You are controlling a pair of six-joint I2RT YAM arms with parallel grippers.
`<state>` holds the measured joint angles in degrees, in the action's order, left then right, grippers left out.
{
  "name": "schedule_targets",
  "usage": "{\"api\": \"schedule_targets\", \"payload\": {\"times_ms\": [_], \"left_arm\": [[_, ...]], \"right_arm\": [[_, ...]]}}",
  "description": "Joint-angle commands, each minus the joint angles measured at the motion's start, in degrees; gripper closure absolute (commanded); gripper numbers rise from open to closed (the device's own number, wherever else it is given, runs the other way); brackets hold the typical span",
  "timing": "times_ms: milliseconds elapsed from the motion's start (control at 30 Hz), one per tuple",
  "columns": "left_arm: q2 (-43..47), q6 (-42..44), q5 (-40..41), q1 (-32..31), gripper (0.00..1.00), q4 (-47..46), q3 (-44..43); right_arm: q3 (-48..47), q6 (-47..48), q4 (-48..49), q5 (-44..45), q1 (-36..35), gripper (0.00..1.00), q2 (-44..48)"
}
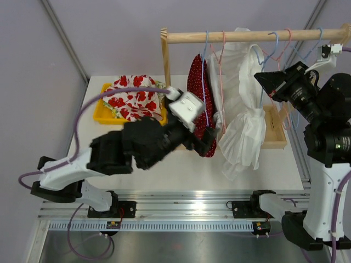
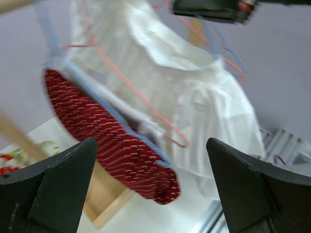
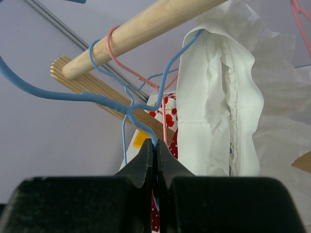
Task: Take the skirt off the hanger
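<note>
I should next move my left gripper down and to the right in the top view, onto the white frilly garment's lower hem (image 1: pixel 237 169) (image 2: pixel 208 187), because it hangs free below the held hanger.
A red skirt with white dots (image 1: pixel 197 101) hangs on a blue hanger from the wooden rail (image 1: pixel 247 36). In the left wrist view the skirt (image 2: pixel 112 145) hangs tilted. My left gripper (image 1: pixel 208 139) is open at the skirt's lower end. Its jaws (image 2: pixel 153 194) stand wide apart and hold nothing. A white frilly garment (image 1: pixel 241 131) hangs beside the skirt on a blue hanger. My right gripper (image 1: pixel 262 82) is up near the rail. It is shut (image 3: pixel 155 150) on the wire of a blue hanger (image 3: pixel 97 97) that is off the rail (image 3: pixel 146 24).
A yellow tray (image 1: pixel 101 112) with red-flowered white cloth (image 1: pixel 129 96) sits at the back left. The rack's wooden post (image 1: pixel 164 55) and base (image 1: pixel 274 134) stand on the white table. Several empty hangers hang at the rail's right end (image 1: pixel 296 46).
</note>
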<state>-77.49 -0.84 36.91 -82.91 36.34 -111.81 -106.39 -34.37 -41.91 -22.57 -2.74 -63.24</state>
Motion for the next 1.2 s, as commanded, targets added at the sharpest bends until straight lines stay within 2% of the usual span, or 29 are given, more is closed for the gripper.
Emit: {"api": "schedule_targets", "payload": {"times_ms": [0,67,200,400,500,533,600,633,667,700,733,833,900,1100,1167], "left_arm": [[-7.14,2.16,1.24,-7.85,0.01,-4.59,1.68],[-9.24,2.42,1.41,-9.54,0.01,-10.39,3.17],[-14.25,-1.08,-0.69,-9.9,0.01,-14.71,5.1],[-16.46,-1.09,-0.17,-9.9,0.02,-21.65,8.27],[-14.97,-0.48,-0.78,-9.9,0.32,-27.18,12.48],[-14.53,-0.39,-1.39,-9.9,0.51,-30.24,15.02],[-12.25,-0.65,-3.23,-9.9,0.69,-32.72,17.93],[-11.37,-1.0,-6.64,-9.99,0.77,-35.69,21.68],[-8.93,-1.09,-7.89,-10.25,0.97,-37.98,23.9],[-7.95,-1.96,-8.6,-11.12,1.0,-40.1,26.01],[-6.8,-2.67,-10.78,-11.48,1.0,-42.9,28.29],[-5.04,-6.45,-12.91,-14.11,1.0,-43.63,34.98],[-5.04,-8.72,-12.39,-18.32,1.0,-43.28,39.9],[-4.68,-19.44,-8.7,-30.45,1.0,-42.06,51.24],[-5.65,-21.3,-3.44,-35.09,1.0,-39.17,50.99]], "right_arm": [[1.7,-1.49,2.19,3.67,-0.25,1.0,5.4],[1.54,-1.67,0.18,4.11,-0.25,1.0,6.64],[-0.21,-2.02,-2.56,3.93,-0.33,1.0,7.96],[-3.21,-2.72,-6.25,4.72,-0.33,1.0,10.06],[-3.39,-3.51,-6.78,5.34,-0.25,1.0,11.21],[-3.39,-3.51,-6.87,5.51,-0.33,1.0,11.47],[-3.12,-3.86,-6.87,5.69,-0.33,1.0,11.48],[-2.95,-3.95,-6.61,5.69,-0.33,1.0,11.56],[-2.69,-3.95,-6.34,5.78,-0.33,1.0,11.56],[-2.07,-3.95,-6.17,6.04,-0.33,1.0,11.48],[-1.81,-3.86,-5.56,6.65,-0.33,1.0,11.3],[-2.68,-2.99,-5.11,7.89,-0.25,1.0,9.38],[-4.78,-2.02,-5.11,8.24,-0.33,1.0,8.05],[-10.5,0.53,-5.46,12.1,-0.25,1.0,4.44],[-10.77,0.71,-5.38,14.39,-0.33,1.0,4.09]]}}
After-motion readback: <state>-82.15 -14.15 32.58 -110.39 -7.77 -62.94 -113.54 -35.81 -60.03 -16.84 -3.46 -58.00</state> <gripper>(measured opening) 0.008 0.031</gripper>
